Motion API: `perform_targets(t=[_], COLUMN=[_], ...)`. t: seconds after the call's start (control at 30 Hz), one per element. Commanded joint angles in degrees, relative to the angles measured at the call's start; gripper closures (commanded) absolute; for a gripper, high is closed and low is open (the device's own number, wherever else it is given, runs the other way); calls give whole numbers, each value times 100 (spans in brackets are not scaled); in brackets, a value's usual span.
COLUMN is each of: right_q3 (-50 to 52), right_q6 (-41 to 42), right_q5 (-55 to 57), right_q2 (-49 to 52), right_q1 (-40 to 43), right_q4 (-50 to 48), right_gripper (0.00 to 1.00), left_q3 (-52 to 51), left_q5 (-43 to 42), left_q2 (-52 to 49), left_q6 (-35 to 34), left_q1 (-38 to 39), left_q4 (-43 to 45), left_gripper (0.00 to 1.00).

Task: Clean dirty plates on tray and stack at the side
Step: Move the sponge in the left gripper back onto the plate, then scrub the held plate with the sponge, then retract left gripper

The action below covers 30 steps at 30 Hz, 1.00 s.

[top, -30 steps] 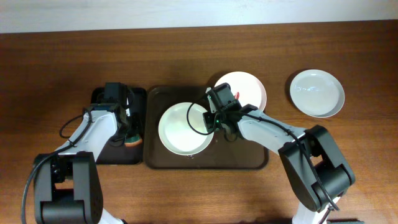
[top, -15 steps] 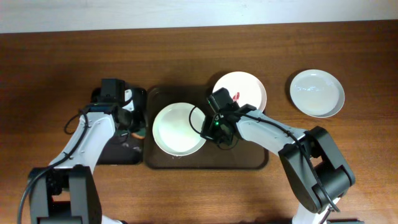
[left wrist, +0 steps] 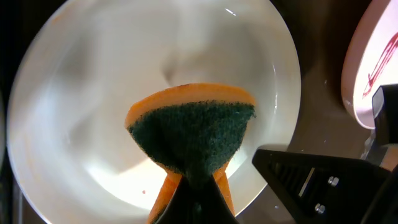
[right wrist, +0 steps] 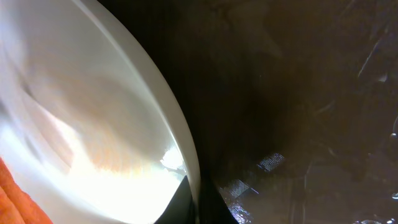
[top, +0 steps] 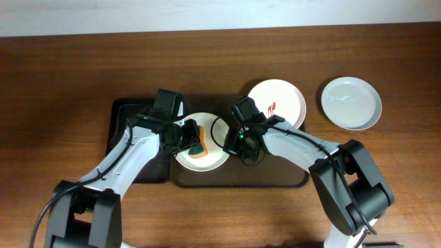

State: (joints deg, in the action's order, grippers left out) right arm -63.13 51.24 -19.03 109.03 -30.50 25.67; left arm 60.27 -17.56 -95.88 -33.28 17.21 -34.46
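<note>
I will next lift my right gripper, carry the plate past the red-smeared one and lower it onto the clean plate [top: 350,103], because that one is already beside the tray.
A white plate [top: 210,129] lies on the dark brown tray [top: 275,169]. My right gripper [top: 232,141] is shut on its right rim; in the right wrist view the rim [right wrist: 186,168] runs between the gripper [right wrist: 194,199] fingers. My left gripper [top: 191,143] is shut on an orange sponge [top: 200,148] with a green scouring face [left wrist: 193,134], pressed onto that plate [left wrist: 81,99]; the left gripper [left wrist: 199,190] pinches the sponge from above. A second plate [top: 279,102] with a red smear [left wrist: 379,59] sits at the tray's back right. A third, clean plate [top: 350,103] rests on the table to the right.
A narrower black tray [top: 124,120] lies left of the brown tray, partly under my left arm. The right arm's body [left wrist: 323,183] sits close beside the held plate. Bare wooden table [top: 69,76] surrounds the trays.
My left gripper has carried the sponge from the black tray rightwards onto the plate held by the right gripper. That plate and the brown tray have shifted a little.
</note>
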Motion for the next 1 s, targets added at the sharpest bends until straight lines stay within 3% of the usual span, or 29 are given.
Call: perform_targets(t=[0.0, 0.4, 0.77, 0.97], right_q3=[68, 68, 68, 68], right_q6=[24, 22, 24, -72], right_q5=[-116, -116, -118, -116], right_q2=[61, 61, 61, 61], right_q1=[-61, -61, -61, -61], right_q4=[-33, -33, -31, -33], right_gripper=[96, 96, 96, 96], left_q3=[72, 72, 85, 245], left_q5=[20, 79, 2660, 3091], left_q2=[96, -1062, -997, -380], left_q6=[-490, -509, -442, 334], left_q1=[39, 708, 619, 619], left_q4=[31, 546, -232, -275], left_gripper=[100, 100, 100, 100])
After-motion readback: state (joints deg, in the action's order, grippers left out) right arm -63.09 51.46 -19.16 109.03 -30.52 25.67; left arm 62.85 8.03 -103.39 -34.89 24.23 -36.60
